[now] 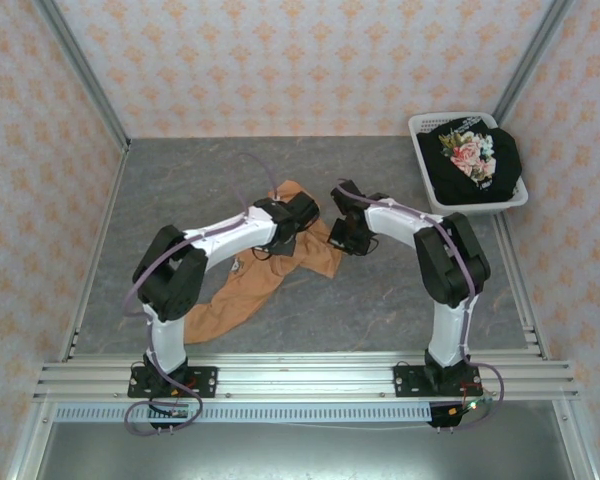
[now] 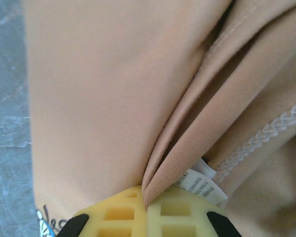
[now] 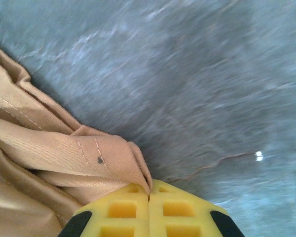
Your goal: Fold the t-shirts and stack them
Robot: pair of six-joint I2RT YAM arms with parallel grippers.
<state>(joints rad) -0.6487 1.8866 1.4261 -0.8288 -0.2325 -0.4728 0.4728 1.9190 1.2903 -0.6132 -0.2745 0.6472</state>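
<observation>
I need to pull the hem corner toward the white basket with my right gripper and let go of it there to spread out the crumpled shirt, because the table is bare between the gripper and the basket.
The orange t-shirt [image 1: 238, 300] lies crumpled mid-table, trailing toward the near left. My left gripper [image 1: 292, 230] is over its upper part. In the left wrist view that gripper [image 2: 149, 195] is shut on a raised fold of the orange cloth [image 2: 98, 89], next to a white care label [image 2: 201, 181]; a sliver of blue-and-white print [image 2: 46, 220] shows at the lower left. My right gripper [image 1: 337, 238] is at the shirt's right edge. Up close, the right gripper [image 3: 149, 190] is shut on a stitched hem corner of the orange t-shirt [image 3: 54, 143]. The black t-shirt [image 1: 475, 160] with pink flowers sits in the basket.
A white plastic laundry basket [image 1: 427, 185] stands at the far right against the wall. Bare grey tabletop [image 1: 190, 185] spreads to the left of and behind the shirt, and also to its right [image 3: 197, 84]. Patterned walls close in three sides; a metal rail [image 1: 300, 378] runs along the near edge.
</observation>
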